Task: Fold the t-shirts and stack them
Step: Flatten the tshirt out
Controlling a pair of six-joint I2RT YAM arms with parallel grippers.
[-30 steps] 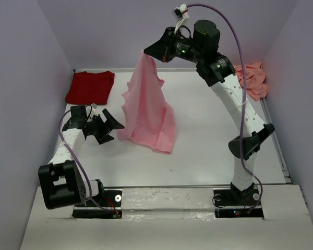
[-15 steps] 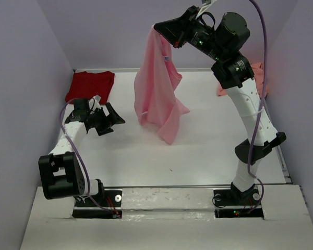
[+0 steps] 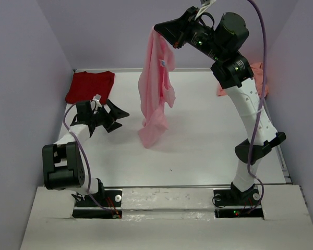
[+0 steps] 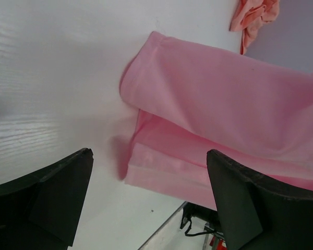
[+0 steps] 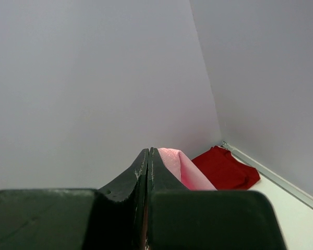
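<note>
The light pink t-shirt's side edge [image 3: 144,110] hangs loose to the right of my left gripper in the top view, so I will move my gripper over onto it.
My right gripper [image 3: 157,29] is raised high over the back of the table and shut on the light pink t-shirt [image 3: 155,88], which hangs down from it with its lower end bunched on the table. The shirt's white neck label shows near the top. In the right wrist view the gripper [image 5: 148,152] pinches pink cloth [image 5: 180,169]. My left gripper [image 3: 116,115] is open and empty, low at the left, pointing at the shirt's lower end [image 4: 208,125]. The dark red t-shirt [image 3: 91,86] lies folded at the back left. The salmon-pink t-shirt [image 3: 259,78] lies crumpled at the back right, partly behind my right arm.
Lilac walls close in the table [image 3: 198,151] on the left, back and right. A metal rail runs along the right edge. The arm bases stand at the near edge.
The right gripper rose higher with the pink shirt, which lifted off the table and narrowed into a hanging column. The left gripper moved a little toward the shirt and turned.
</note>
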